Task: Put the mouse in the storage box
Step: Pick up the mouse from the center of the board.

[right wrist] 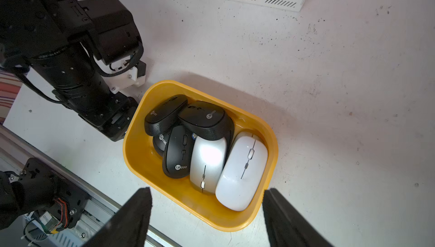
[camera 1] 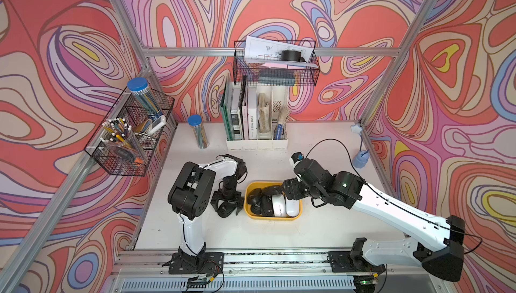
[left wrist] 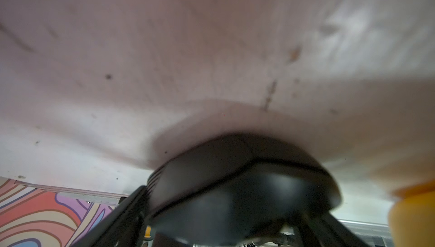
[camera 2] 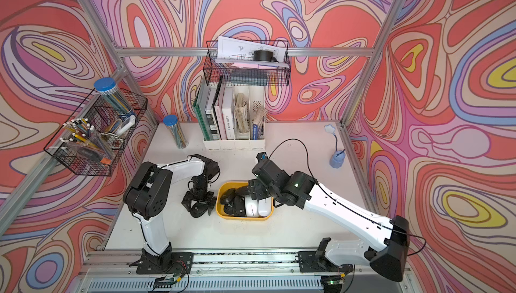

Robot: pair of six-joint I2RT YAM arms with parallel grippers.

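The black mouse is between my left gripper's open fingers, so it will next tilt more upright, edge toward the storage box [camera 1: 268, 216] and close on the mouse's sides.
A black mouse [camera 1: 226, 209] [camera 2: 198, 210] lies on the white table just left of the yellow storage box [camera 1: 268, 216] [camera 2: 240, 217]. My left gripper [camera 1: 226, 207] points down over this mouse with one finger on each side of it, open. In the blurred left wrist view the mouse [left wrist: 235, 175] fills the space between the fingers. Inside the storage box [right wrist: 188, 201] lie several mice: black ones, a silver one [right wrist: 207, 161] and a white one [right wrist: 242, 173]. My right gripper [right wrist: 206, 189] [camera 1: 275, 192] hovers open above the box, holding nothing.
A white slotted file holder [camera 1: 257, 143] with books stands behind the box. A blue-lidded tube [camera 1: 198, 132] stands at the back left. Black wire baskets hang on the left wall [camera 1: 131, 135] and the back wall [camera 1: 275, 62]. A small blue lamp [camera 1: 360, 159] stands far right.
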